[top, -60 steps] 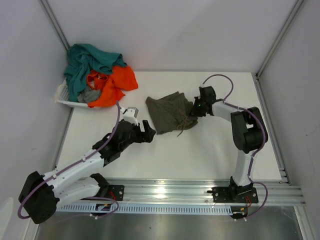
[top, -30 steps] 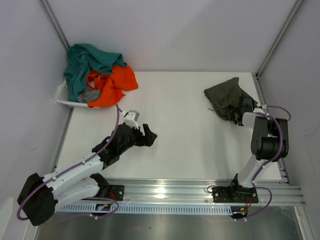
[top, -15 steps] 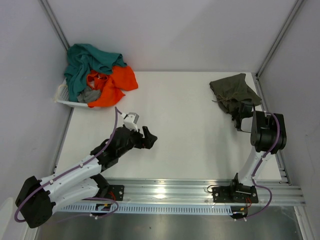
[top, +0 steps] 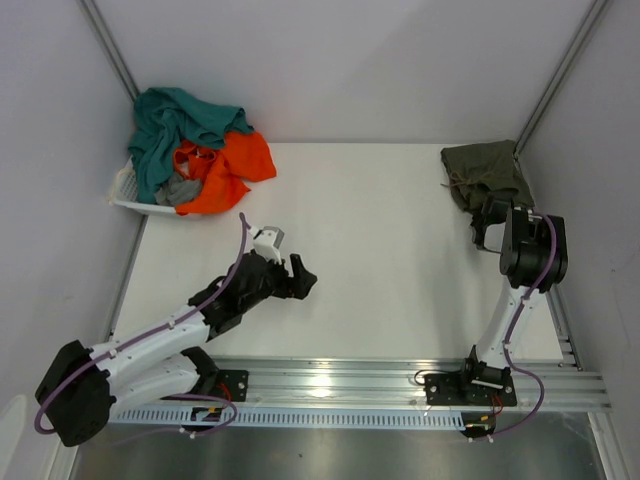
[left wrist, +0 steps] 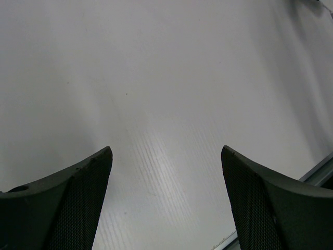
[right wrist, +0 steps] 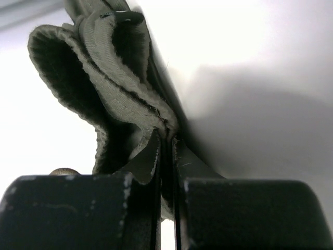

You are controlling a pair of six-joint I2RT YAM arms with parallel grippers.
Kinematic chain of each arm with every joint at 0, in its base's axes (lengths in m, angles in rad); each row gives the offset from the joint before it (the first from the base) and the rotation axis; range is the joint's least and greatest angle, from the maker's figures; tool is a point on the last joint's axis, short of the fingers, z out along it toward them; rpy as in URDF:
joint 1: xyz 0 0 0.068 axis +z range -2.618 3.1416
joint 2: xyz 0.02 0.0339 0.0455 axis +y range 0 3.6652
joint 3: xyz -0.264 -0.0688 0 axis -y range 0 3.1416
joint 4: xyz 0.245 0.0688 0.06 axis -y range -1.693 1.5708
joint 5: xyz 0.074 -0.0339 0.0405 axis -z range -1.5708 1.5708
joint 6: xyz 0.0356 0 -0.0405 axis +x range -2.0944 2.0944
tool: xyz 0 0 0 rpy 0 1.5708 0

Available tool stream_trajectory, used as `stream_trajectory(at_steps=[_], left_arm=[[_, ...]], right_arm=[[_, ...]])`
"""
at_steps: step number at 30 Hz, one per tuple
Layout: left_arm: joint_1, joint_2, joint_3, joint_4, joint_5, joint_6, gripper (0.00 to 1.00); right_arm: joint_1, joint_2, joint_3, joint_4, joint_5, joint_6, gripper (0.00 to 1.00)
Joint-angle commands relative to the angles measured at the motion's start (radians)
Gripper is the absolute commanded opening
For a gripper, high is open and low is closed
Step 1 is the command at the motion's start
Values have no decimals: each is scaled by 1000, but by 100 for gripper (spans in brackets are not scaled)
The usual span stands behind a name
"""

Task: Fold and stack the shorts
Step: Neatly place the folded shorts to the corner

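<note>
The right gripper pushes the olive shorts a little outward toward the table's far corner next, then releases the fold of the shorts there, because they lie crooked.
The dark olive-green shorts (top: 485, 172) are bunched at the table's far right corner, drawstring trailing on their left side. My right gripper (top: 489, 213) sits just in front of them, shut on a fold of the olive cloth (right wrist: 104, 78); in the right wrist view the jaws (right wrist: 166, 136) pinch the fabric edge tightly. My left gripper (top: 298, 278) hovers over bare table at the centre left, open, with nothing between its fingers (left wrist: 62, 208). Teal shorts (top: 165, 125), orange shorts (top: 235, 160) and a grey pair (top: 178, 190) are heaped at the far left.
A white plastic basket (top: 130, 203) holds the heap at the far left corner, its contents spilling over the rim. Grey walls with metal frame posts close in the table on both sides. The rail with the arm bases runs along the near edge.
My right arm has swept the olive shorts from the table's middle to the far right corner. My left gripper has drifted slightly nearer and stayed open.
</note>
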Motion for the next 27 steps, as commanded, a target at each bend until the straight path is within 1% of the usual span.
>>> stream_trajectory(at_steps=[1, 4, 8, 11, 12, 14, 15, 16, 20, 21, 23, 24, 27], left_arm=[[-14, 12, 35, 63, 2, 19, 87], [-15, 25, 58, 49, -14, 33, 87], [-15, 35, 38, 75, -19, 33, 87], [-18, 49, 44, 90, -7, 30, 87], [-21, 52, 44, 95, -5, 28, 86], [-31, 60, 55, 94, -7, 27, 86], [-35, 62, 60, 80, -10, 27, 86], [-41, 56, 63, 74, -19, 25, 86], [-89, -3, 55, 37, -48, 4, 86], [-95, -16, 55, 25, -57, 1, 86], [-106, -52, 54, -15, -65, -10, 86], [-106, -66, 51, -26, -64, -13, 86], [-107, -127, 25, -38, -51, -30, 87]], right_arm=[[-19, 72, 99, -72, 76, 33, 0], [-27, 125, 188, -117, 62, 31, 0], [-27, 203, 264, -124, 51, 25, 0], [-25, 229, 317, -143, 48, 4, 9], [-25, 228, 323, -166, 51, 5, 23], [-28, 211, 326, -190, 57, -31, 43], [-31, 183, 331, -218, 57, -39, 60], [-33, 163, 329, -267, 63, -45, 66], [-36, 62, 270, -290, 69, -96, 79], [-37, 39, 257, -304, 66, -122, 87], [-40, -35, 217, -332, 62, -151, 94], [-42, -61, 202, -354, 59, -198, 97], [-56, -169, 171, -436, 62, -260, 100]])
